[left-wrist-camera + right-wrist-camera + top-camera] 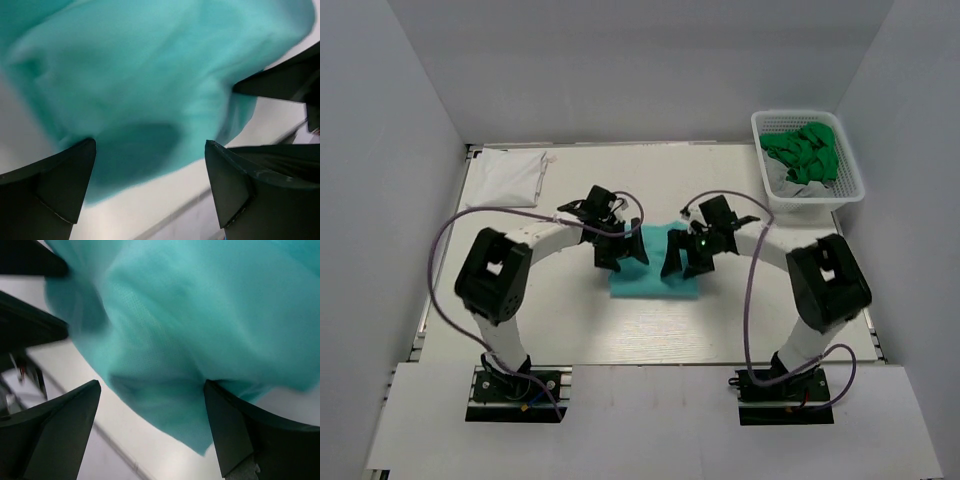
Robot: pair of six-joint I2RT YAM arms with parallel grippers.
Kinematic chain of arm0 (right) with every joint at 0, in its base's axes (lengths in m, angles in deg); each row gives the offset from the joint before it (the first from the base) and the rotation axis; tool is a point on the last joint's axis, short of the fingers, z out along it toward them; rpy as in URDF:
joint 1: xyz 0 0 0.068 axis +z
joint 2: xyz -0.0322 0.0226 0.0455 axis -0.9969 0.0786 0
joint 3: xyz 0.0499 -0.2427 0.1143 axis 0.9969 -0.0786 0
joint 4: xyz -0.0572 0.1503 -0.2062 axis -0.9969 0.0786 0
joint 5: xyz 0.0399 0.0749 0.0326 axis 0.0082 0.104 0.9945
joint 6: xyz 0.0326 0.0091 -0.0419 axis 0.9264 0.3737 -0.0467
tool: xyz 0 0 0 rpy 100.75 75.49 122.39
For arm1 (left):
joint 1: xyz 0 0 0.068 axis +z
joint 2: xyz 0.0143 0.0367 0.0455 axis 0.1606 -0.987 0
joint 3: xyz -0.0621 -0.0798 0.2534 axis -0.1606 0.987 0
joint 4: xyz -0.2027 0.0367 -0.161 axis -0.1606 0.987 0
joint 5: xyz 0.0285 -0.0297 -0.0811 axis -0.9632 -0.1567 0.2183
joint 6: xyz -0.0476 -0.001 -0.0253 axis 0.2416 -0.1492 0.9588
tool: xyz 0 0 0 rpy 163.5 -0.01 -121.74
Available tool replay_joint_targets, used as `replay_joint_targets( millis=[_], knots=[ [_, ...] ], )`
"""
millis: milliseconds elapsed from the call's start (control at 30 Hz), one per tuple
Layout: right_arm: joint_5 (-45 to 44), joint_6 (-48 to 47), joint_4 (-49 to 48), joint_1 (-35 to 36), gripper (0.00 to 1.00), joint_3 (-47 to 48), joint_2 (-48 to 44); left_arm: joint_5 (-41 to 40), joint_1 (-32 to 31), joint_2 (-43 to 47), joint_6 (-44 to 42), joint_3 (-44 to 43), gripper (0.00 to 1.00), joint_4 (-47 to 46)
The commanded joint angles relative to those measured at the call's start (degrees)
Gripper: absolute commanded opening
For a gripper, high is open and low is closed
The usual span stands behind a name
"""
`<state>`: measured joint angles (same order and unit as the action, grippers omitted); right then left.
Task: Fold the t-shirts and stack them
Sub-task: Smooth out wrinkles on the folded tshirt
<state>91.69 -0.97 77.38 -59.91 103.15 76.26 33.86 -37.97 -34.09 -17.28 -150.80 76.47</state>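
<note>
I need to lift my left gripper off the teal t-shirt, and then I need to lower it onto the teal t-shirt's far corner toward the white t-shirt.
A light teal t-shirt (655,272) lies folded small in the middle of the white table. It fills the left wrist view (150,85) and the right wrist view (200,330). My left gripper (620,250) is open just over its left edge; nothing is between the fingers (55,185). My right gripper (688,258) is open over its right edge, also empty, fingers (240,435) apart. A folded white t-shirt (505,175) lies at the back left. A bright green t-shirt (803,152) sits crumpled on a grey-white one (790,185) in the basket.
A white plastic mesh basket (855,185) stands at the back right corner. The table's near edge (650,362) runs in front of the arm bases. Grey walls enclose the table on three sides. Purple cables loop beside both arms.
</note>
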Motion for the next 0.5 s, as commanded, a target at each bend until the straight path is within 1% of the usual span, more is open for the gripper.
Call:
replay_joint_targets(
  millis=[0,33,67,100,133,167,233,300,333,367,433,467],
  knots=[
    [0.8,-1.9,10.9,3.3,0.9,-7.3,-9.2,0.0,-1.4,12.3,-2.3,5.0,1.0,13.0],
    [0.5,-0.8,11.7,4.2,0.9,-9.3,-15.4,-3.2,-1.4,17.4,-2.3,5.6,1.0,14.9],
    [0.5,-0.6,13.2,4.4,0.9,-9.4,-17.3,-4.6,-1.4,17.4,-2.3,5.6,1.0,16.5],
    [-0.1,-0.6,14.5,4.4,0.9,-9.0,-20.2,-5.8,-1.4,21.9,-2.3,5.6,1.0,18.4],
    [-0.7,-0.2,16.0,4.4,0.9,-7.9,-21.7,-7.3,-1.4,23.7,-1.5,5.1,1.0,19.0],
    [-1.7,0.0,16.4,4.3,0.9,-6.8,-23.8,-10.4,-1.4,25.3,-0.3,5.1,1.0,19.0],
    [-3.1,0.3,17.5,4.0,0.9,-4.1,-26.1,-14.1,-1.4,28.3,-0.3,5.1,1.0,17.5],
    [-6.5,1.5,18.0,3.9,0.9,-2.5,-26.4,-15.0,-1.4,28.3,-0.3,5.7,1.0,14.8],
    [-8.8,1.8,18.4,3.9,0.9,-2.2,-26.4,-15.7,-1.4,26.8,-0.3,5.7,1.0,12.4],
    [-10.5,4.6,18.3,3.9,0.9,-2.5,-26.2,-15.7,-1.4,25.4,-0.3,5.7,1.0,11.9],
    [-17.6,6.7,17.3,3.8,0.9,-3.4,-26.6,-14.3,-1.4,22.1,-2.2,2.8,1.0,11.9],
    [-18.8,8.8,17.1,3.5,0.9,-4.7,-26.8,-13.2,-1.4,18.9,-2.9,1.8,1.0,12.6]
  ],
)
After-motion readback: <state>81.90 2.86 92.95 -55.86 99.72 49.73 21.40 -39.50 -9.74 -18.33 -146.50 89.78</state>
